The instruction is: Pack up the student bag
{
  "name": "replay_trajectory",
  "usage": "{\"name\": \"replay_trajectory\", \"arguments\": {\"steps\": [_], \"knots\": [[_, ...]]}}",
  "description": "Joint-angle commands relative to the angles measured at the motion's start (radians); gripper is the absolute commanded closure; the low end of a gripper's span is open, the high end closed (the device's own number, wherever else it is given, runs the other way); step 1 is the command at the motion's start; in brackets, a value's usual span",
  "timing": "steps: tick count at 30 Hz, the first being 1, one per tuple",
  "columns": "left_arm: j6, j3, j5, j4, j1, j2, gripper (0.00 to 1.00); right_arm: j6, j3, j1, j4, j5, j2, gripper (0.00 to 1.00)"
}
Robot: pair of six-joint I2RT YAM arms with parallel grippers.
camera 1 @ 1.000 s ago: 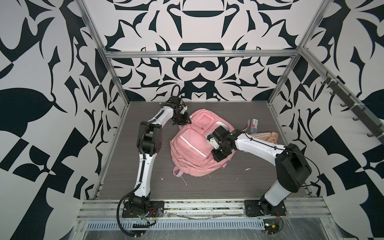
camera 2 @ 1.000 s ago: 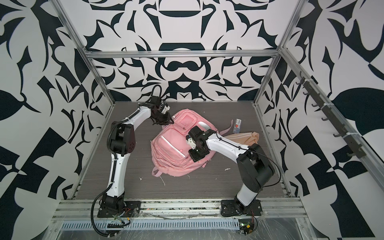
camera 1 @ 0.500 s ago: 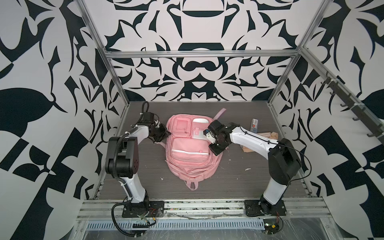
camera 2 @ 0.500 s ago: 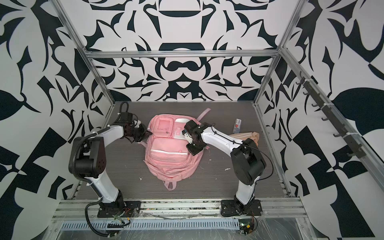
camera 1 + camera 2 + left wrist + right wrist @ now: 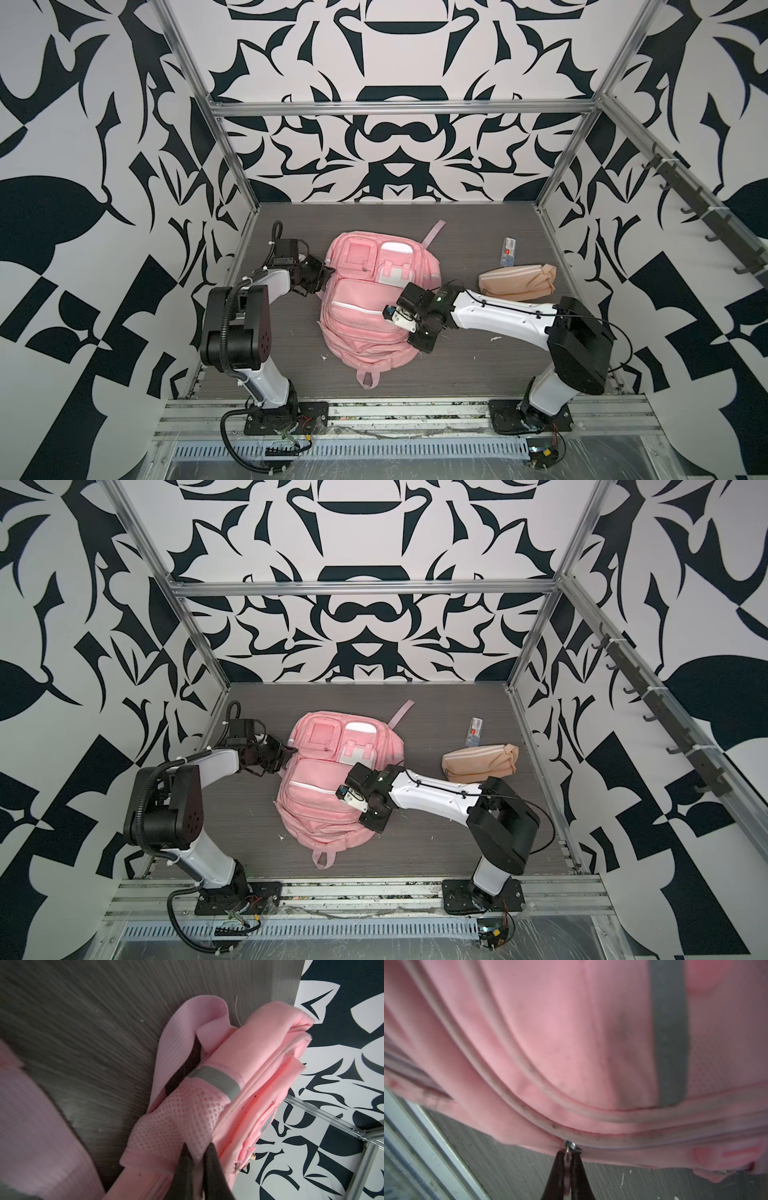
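I will pull the pink mesh side pocket (image 5: 182, 1113), between my left gripper's fingers, away from the beige-peach pouch, then release it.
The student bag (image 5: 365, 316) (image 5: 324, 800), a pink backpack, lies flat mid-table in both top views, front pockets up and top loop toward the front rail. My left gripper (image 5: 327, 271) (image 5: 291, 750) is at the bag's left side near the back. In the left wrist view it (image 5: 197, 1154) is shut on the pink mesh side pocket (image 5: 182, 1113). My right gripper (image 5: 417, 347) (image 5: 372, 827) is at the bag's right front edge. In the right wrist view it (image 5: 568, 1155) is shut on a metal zipper pull (image 5: 569, 1145) of the bag (image 5: 550, 1022).
A beige-peach pouch (image 5: 515, 283) (image 5: 478, 763) lies to the bag's right, with a small printed packet (image 5: 508, 251) (image 5: 475, 731) behind it. A loose pink strap (image 5: 434, 233) points toward the back wall. A hook rail (image 5: 706, 216) runs along the right wall.
The bag has swung from tilted to straight, its top loop now toward the front. My left arm has swung out leftward. My right gripper has travelled along the bag's right side toward the front.
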Motion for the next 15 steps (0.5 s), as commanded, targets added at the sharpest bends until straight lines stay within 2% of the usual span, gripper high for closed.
{"name": "replay_trajectory", "arguments": {"steps": [1,8,11,15], "knots": [[-0.159,-0.017,-0.066,0.053,0.013,-0.033,1.0,-0.016,0.044,0.006,0.03,-0.145,-0.02,1.0],[-0.235,-0.07,-0.097,0.07,0.012,-0.094,1.0,0.024,0.284,0.043,0.097,-0.23,0.156,1.0],[-0.286,-0.106,-0.105,0.094,0.013,-0.118,1.0,-0.026,0.362,0.091,0.081,-0.168,0.189,1.0],[-0.297,-0.111,-0.125,0.087,0.014,-0.128,1.0,-0.066,0.328,0.099,0.111,-0.099,0.139,1.0]]}}
